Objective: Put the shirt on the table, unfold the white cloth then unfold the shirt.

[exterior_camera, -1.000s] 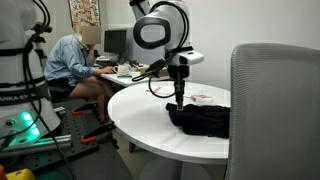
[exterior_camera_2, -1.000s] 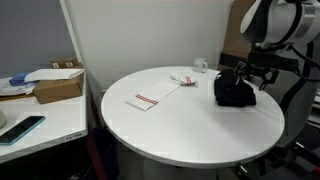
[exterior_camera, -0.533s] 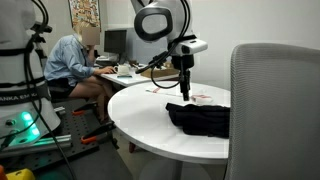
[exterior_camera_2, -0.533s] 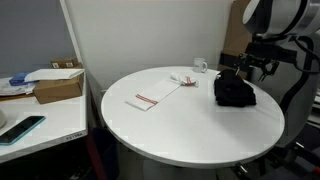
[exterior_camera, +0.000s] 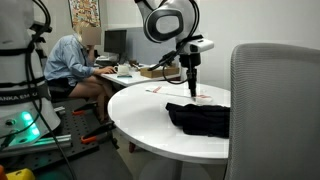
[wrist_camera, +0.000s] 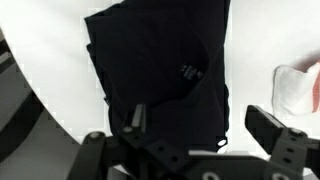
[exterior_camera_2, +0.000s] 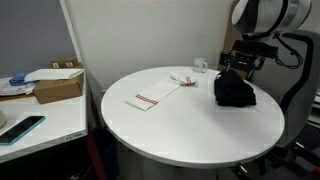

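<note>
The black shirt gets my gripper lowered onto its far edge next, since my open fingers hang above the crumpled shirt, apart from it.
The black shirt lies crumpled on the round white table; it also shows in an exterior view and fills the wrist view. My gripper hangs open and empty above the shirt's far edge, apart from it, as an exterior view shows too. In the wrist view the gripper has its jaws spread wide over the shirt. A folded white cloth with a red stripe lies near the table's middle. The cloth's bunched end lies nearer the shirt and shows at the wrist view's right edge.
A white mug stands at the table's back edge. A grey chair back stands close by the table. A person sits at a desk behind. A side desk holds a box and papers.
My gripper has risen off the shirt and moved sideways toward its far edge. The shirt stays on the table.
</note>
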Available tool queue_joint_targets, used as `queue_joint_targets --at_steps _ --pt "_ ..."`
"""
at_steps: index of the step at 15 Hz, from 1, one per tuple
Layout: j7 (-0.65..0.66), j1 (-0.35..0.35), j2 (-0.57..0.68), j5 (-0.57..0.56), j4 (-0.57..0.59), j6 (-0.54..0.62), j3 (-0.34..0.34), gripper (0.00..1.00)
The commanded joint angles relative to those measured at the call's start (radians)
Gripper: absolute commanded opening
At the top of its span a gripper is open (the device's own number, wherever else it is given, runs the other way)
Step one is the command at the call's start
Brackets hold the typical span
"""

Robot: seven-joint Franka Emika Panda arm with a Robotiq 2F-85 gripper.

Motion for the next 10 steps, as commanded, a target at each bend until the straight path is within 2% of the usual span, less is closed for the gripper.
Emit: queue_joint_targets --at_steps 1,6,10 --pt "0.026 0.037 0.067 -0.003 0.099 -0.083 -0.022 1.0" --pt "0.037 0.046 0.143 -0.017 0.198 -0.202 -0.035 1.0" --pt "0.05 0.057 0.204 -0.028 0.259 -0.251 -0.054 1.0"
